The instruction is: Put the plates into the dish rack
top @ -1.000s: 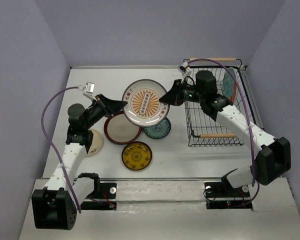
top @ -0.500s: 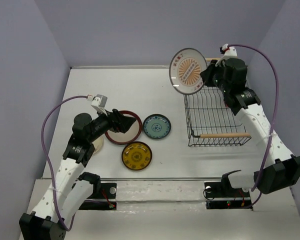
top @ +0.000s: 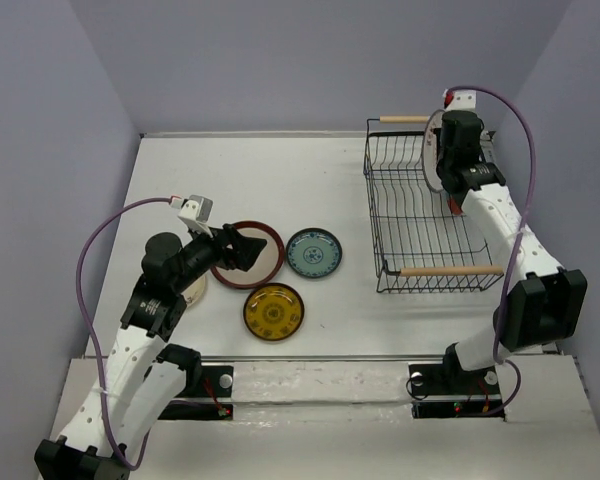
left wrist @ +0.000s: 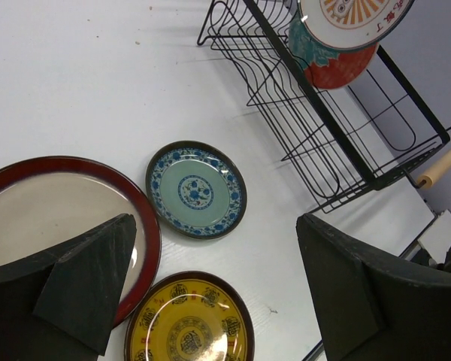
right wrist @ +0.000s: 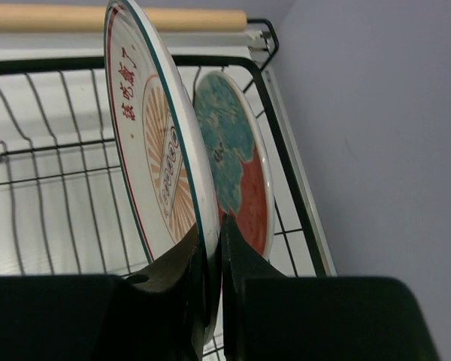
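Observation:
The white plate is still hanging higher, so my right gripper will next lower it on edge onto the rack's wires, toward the teal-and-red plate.
My right gripper (right wrist: 210,226) is shut on the rim of the white plate with the orange centre (right wrist: 146,143), holding it on edge above the dish rack (top: 372,215) at its far right end. Just behind it a teal-and-red plate (right wrist: 237,165) stands upright in the rack. My left gripper (left wrist: 214,226) hangs open and empty above the table. Below it lie the dark-red-rimmed cream plate (left wrist: 52,210), the small teal-blue plate (left wrist: 195,189) and the amber-yellow plate (left wrist: 188,323). A plain cream plate (top: 192,287) shows partly under the left arm.
The rack's wooden handles (top: 442,270) lie at its near and far ends. The side wall (top: 570,120) runs close along the rack's right. The loose plates cluster on the table (top: 280,180) left of the rack.
My left gripper has let go of the white plate, opened, and drawn back over the dark-red-rimmed plate. My right arm has carried that plate from mid-table to above the rack's far right end.

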Robot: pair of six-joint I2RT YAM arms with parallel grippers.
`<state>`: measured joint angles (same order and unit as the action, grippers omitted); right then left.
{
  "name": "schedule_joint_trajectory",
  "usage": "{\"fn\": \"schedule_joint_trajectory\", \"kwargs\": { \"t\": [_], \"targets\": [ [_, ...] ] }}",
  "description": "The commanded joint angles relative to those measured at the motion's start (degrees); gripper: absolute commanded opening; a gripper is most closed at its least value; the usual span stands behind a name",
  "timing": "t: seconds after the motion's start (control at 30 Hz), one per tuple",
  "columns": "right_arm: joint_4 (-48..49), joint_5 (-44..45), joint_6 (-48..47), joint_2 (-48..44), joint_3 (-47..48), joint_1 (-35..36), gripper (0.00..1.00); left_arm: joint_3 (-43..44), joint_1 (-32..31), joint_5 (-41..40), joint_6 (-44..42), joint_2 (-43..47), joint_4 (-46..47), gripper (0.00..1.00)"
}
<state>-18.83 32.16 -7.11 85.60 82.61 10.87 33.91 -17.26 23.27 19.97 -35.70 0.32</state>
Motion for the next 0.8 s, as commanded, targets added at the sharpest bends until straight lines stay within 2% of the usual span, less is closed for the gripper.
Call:
{"fn": "schedule_joint_trajectory", "kwargs": {
  "t": [0.0,0.77],
  "targets": [
    [4.5,2.73,-2.12,0.96,-0.34,-2.87,0.07,2.56,-0.23,0.73,-0.98,1.16,1.27,0.99],
    [7.76,-1.75,-3.87,11.51,-0.78,-7.71,0.07,2.3,-0.23,1.61,-0.72,0.99,1.7,0.99]
  ]
}}
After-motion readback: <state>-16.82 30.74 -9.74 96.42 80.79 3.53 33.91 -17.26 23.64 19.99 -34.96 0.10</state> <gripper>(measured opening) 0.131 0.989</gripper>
